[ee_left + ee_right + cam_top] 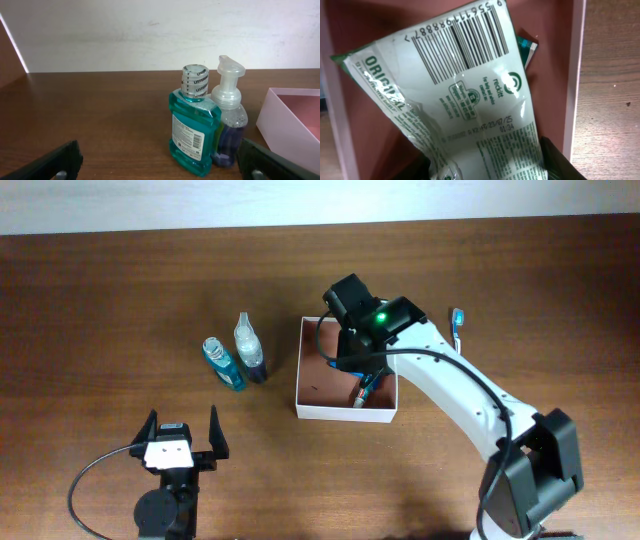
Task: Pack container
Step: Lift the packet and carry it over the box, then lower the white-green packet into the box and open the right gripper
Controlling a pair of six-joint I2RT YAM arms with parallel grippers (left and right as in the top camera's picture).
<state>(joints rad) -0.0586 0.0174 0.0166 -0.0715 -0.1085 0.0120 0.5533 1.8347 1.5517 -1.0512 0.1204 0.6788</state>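
My right gripper needs to move down between the container's sides next and release, because the container's reddish-brown bottom is below it and the white packet is still hanging over that bottom.
The container (345, 412) is a shallow square box with white walls and a reddish-brown inside, mid-table. My right gripper (360, 377) reaches down into it, shut on a white packet with green print and a barcode (470, 85); the packet hangs over the box floor (551, 75). A teal mouthwash bottle (225, 365) and a clear pump soap bottle (250, 352) stand side by side left of the box. My left gripper (182, 432) is open and empty near the front edge, facing the mouthwash (192, 130), the soap (230, 115) and the box's wall (292, 112).
A blue toothbrush (458, 320) lies on the brown wooden table right of the box. The right arm stretches from the front right corner across to the box.
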